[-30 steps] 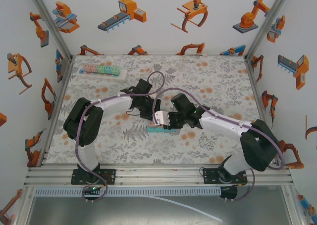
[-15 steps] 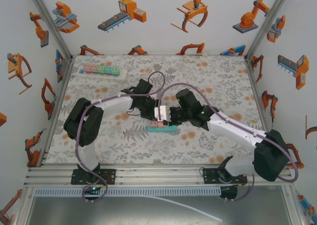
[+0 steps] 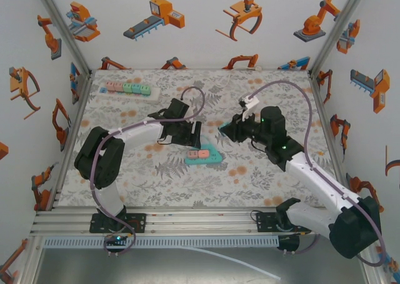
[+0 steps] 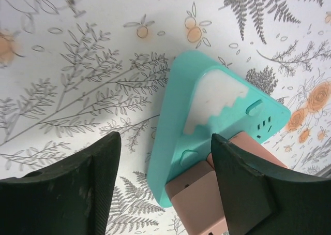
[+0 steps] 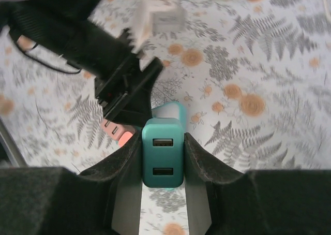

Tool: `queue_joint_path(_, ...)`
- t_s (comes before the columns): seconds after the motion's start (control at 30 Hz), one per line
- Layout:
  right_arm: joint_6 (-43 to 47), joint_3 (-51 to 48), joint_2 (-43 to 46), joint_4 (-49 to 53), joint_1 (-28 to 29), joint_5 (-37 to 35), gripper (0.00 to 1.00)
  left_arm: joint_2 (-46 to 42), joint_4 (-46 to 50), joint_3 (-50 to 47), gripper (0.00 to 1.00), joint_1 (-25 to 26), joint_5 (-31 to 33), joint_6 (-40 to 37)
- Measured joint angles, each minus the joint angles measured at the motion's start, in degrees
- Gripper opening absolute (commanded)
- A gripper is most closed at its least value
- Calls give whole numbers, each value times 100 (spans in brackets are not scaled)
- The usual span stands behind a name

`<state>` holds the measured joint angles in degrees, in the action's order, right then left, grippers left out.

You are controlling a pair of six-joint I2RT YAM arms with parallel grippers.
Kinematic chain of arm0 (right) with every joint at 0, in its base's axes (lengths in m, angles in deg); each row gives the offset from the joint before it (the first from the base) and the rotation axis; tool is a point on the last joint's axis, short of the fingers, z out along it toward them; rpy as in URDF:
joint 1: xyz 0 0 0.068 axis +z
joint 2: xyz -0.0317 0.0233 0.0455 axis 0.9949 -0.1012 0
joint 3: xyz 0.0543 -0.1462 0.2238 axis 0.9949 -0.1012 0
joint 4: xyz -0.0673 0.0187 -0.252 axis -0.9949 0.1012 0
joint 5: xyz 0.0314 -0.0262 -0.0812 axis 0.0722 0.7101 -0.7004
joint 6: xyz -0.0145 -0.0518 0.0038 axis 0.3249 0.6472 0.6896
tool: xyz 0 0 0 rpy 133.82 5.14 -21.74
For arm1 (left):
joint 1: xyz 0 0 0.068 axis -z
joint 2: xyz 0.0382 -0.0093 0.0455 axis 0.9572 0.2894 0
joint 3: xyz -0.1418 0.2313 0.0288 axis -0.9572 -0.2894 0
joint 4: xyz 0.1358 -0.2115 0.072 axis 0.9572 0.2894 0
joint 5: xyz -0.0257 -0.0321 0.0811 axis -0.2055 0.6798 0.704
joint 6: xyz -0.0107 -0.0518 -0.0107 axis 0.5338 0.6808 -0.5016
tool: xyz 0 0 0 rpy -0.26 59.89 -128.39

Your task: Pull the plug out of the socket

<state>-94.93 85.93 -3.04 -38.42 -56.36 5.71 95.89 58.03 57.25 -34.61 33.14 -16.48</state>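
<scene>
The plug is already apart from the socket strip. My right gripper should lower the teal plug to the floral table and let go of it there.
The teal plug, a block with two USB ports, is clamped between my right gripper's fingers. In the top view the right gripper holds it up in the air, to the right of and apart from the teal socket strip. The strip lies flat on the floral table with pink plugs still seated in it. My left gripper stands open astride the strip's end. Its left finger is clear of the strip, and its right finger hangs over a pink plug.
A second strip with pink and green plugs lies at the back left corner. Patterned walls and aluminium posts bound the floral table. A white camera sits on the right arm's wrist, at the end of the purple cable.
My right gripper has risen and swung right, taking the teal plug off the strip. The left gripper, which was pressed onto the strip, has opened its jaws.
</scene>
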Motion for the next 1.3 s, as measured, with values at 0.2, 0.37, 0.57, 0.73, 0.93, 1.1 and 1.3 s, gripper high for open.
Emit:
queue_joint_path(0.2,-1862,-385,-297,-302,-625,-437,7,-892,-658,-573,75,26,-382,-81)
queue_joint_path(0.37,-2789,-693,-1176,-828,-833,-529,7,-1886,-1484,-1390,79,240,-909,-345)
queue_joint_path(0.57,-3276,-723,-2365,-1665,-833,-450,10,-2660,-2146,-2011,87,461,-1215,-640)
queue_joint_path(0.73,-3543,-726,-3248,-2514,-833,-247,14,-2846,-2599,-2293,90,496,-1147,-748)
queue_joint_path(0.93,-3729,-726,-3748,-3053,-837,-111,37,-2841,-2726,-2361,93,496,-863,-752)
queue_joint_path(1.1,-3757,-789,-3814,-3204,-837,-101,46,-2841,-2747,-2361,93,496,-597,-754)
queue_joint_path(1.3,-3668,-916,-3668,-3180,-837,-192,51,-2841,-2741,-2361,94,494,-260,-756)
